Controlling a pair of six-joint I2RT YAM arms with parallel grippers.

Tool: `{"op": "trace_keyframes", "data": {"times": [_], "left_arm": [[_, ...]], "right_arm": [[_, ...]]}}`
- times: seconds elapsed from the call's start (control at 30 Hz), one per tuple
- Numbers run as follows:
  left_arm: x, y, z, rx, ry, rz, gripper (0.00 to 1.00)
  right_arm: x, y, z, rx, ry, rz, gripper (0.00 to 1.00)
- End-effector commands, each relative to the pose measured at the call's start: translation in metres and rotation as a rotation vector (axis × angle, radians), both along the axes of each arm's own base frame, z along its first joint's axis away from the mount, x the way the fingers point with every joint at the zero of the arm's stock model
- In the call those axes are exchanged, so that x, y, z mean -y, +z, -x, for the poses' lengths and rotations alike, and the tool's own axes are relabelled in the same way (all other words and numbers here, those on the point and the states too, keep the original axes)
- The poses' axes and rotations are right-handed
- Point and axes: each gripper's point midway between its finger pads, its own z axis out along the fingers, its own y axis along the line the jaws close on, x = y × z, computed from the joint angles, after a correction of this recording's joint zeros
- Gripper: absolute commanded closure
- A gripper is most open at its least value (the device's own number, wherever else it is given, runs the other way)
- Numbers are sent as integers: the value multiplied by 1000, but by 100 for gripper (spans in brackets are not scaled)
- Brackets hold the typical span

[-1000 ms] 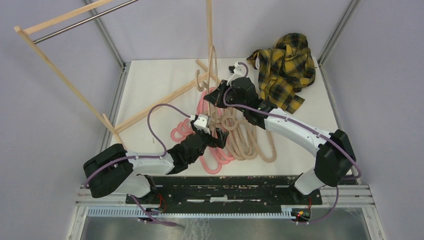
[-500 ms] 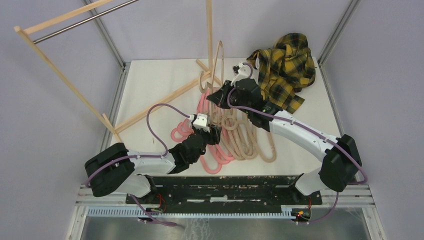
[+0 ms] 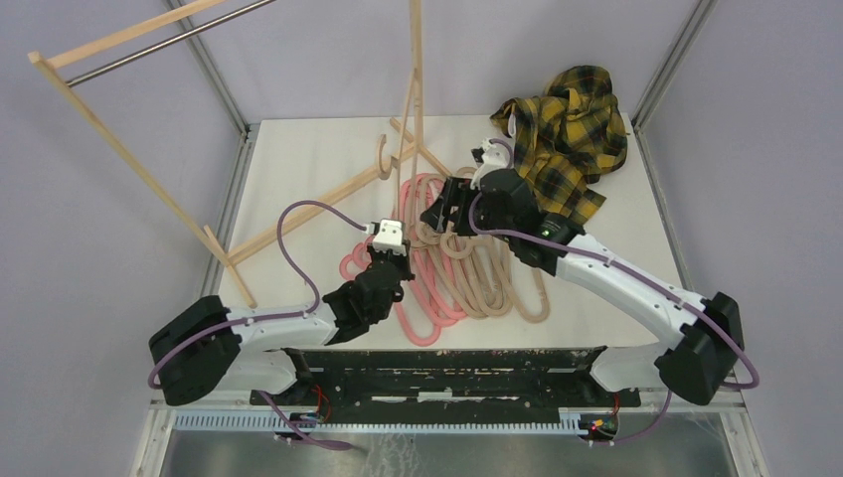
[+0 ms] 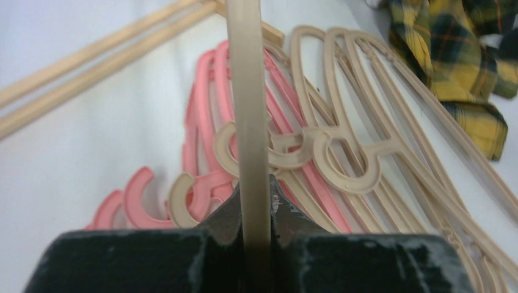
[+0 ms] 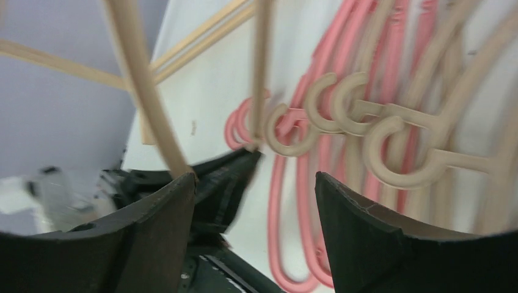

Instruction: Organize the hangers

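My left gripper lifts outward next until the hanger's hook, already uppermost, sits over the metal bar [image 3: 234,16], then releases, since the bar lies above and outward of it.
My left gripper [image 3: 394,260] is shut on the lower bar of one beige hanger [image 3: 382,157], which stands upright with its hook at the top left. In the left wrist view that bar [image 4: 249,104] runs straight up out of the pinched jaws [image 4: 256,204]. My right gripper [image 3: 445,211] is open just to the right of it, holding nothing. In the right wrist view the freed hanger bar [image 5: 142,79] passes by the left fingertip [image 5: 186,183]. The other hangers lie in a heap on the table, pink ones [image 3: 425,310] to the left and beige ones [image 3: 500,286] to the right.
The wooden rack with its metal rail [image 3: 129,48] stands at the back left, its foot beams [image 3: 318,202] crossing the table and one post [image 3: 416,60] rising behind the held hanger. A yellow plaid shirt [image 3: 569,129] lies crumpled at the back right, close to my right wrist.
My left gripper closed on the beige hanger's bar. My right gripper opened, let go of that hanger and drew back to the right. The hanger tipped slightly left.
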Motion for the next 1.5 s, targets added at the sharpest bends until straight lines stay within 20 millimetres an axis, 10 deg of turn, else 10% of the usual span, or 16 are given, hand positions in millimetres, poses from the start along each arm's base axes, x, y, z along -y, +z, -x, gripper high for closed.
{"op": "trace_keyframes", "data": {"times": [0.0,0.23,0.77,1.47], "left_arm": [[-34,56,-8,84,181,31,97],[-59,97,-15,70,300,-44,97],[-123,188,-114,6,473,-25,97],[-144,211,-139,8,498,74,97]], "right_arm": [[59,3,6,81,-126,185,20],[111,-3,10,121,-246,371,18],[127,17,3,164,-279,454,15],[138,4,4,130,-284,483,15]]}}
